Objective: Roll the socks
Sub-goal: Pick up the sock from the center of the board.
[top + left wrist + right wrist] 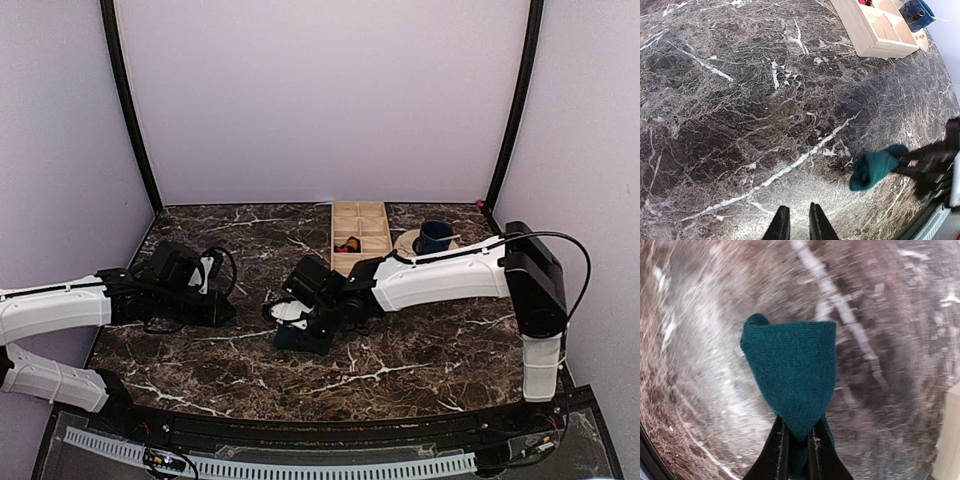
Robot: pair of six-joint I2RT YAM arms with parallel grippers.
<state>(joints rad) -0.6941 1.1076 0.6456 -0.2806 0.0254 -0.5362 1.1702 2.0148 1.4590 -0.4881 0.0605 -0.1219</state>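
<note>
The sock will be let go next: my right gripper will lift outward over the empty cell (376,244) between the filled one and the mug, go down, and release it.
A teal sock (790,365) is bunched and folded, and my right gripper (796,445) pinches it at one end. The free end hangs forward over the dark marble table (420,350). In the top view the right gripper (300,325) is near the table's middle with the sock (287,336) just below it. The left wrist view shows the sock (875,167) at the right, held by the right gripper's dark fingers (920,165). My left gripper (796,222) is partly open and empty, low over bare marble to the left of the sock, and it also shows in the top view (225,310).
A wooden compartment tray (360,235) stands at the back middle with small items in one cell. A blue mug (434,236) on a plate is to its right. Both show in the left wrist view, the tray (880,30) and the mug (917,12).
</note>
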